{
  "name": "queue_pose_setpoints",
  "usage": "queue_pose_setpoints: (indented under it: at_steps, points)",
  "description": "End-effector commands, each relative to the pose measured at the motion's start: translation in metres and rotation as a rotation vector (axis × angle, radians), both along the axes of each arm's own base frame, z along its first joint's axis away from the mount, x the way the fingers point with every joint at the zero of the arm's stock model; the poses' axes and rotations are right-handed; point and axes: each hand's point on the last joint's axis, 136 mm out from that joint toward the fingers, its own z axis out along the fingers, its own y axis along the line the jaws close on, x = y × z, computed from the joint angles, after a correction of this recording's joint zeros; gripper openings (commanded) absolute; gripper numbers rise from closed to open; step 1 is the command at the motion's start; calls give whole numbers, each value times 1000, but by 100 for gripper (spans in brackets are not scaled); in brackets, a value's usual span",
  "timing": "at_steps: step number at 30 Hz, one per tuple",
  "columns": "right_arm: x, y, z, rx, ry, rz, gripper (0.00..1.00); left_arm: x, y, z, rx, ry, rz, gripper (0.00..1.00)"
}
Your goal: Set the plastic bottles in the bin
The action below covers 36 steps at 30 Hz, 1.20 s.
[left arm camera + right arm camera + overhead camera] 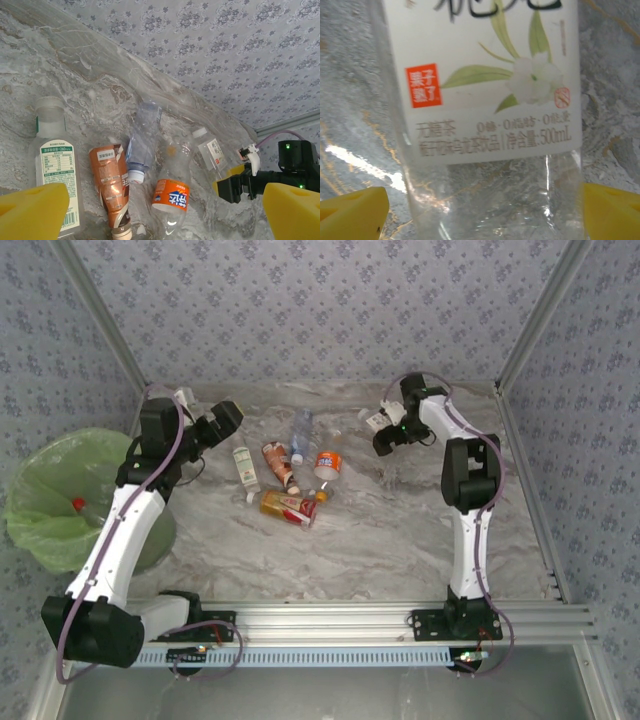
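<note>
The open yellow fingers of my right gripper are already on both sides of the clear bottle. My right gripper will go down further over the bottle toward its white flower label and close there.
Several plastic bottles lie mid-table: a white-and-green-labelled one, a crushed brown one, a clear bluish one, an orange-labelled one and a red-and-yellow one. My left gripper hovers open above and left of this group. My right gripper stands open astride a clear bottle with a white flower label, one yellow finger on each side. The green-bagged bin is at the far left.
A red-capped bottle lies inside the bin. Patterned walls and a metal frame post close in the marble table. The aluminium rail with both arm bases runs along the near edge.
</note>
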Motion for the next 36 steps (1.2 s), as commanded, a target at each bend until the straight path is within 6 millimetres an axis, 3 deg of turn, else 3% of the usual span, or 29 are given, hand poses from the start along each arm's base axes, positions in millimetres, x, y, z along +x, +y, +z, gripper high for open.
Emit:
queue_pose_setpoints:
  at_steps: [1, 11, 17, 22, 24, 31, 36]
  points:
    - [2, -8, -5, -58, 16, -65, 99, -7, -2, 3, -8, -4, -12, 99]
    - [-2, 3, -24, -87, 52, -44, 94, -11, -8, -4, -22, 18, -45, 99]
    - [0, -3, -22, -114, 36, -74, 78, -13, -7, -4, -9, 30, -49, 99]
    - [1, -3, -5, -88, -42, -113, 68, -13, -9, -6, -7, 41, -63, 99]
    - [-1, -3, 4, -74, -75, -130, 55, -13, -10, -8, -8, 46, -66, 99]
    - [-13, 4, 26, -35, -191, -177, 53, -10, -14, -15, -10, 68, -84, 99]
    - [-31, 17, 35, -35, -254, -177, 43, -7, -16, -23, -5, 85, -99, 99]
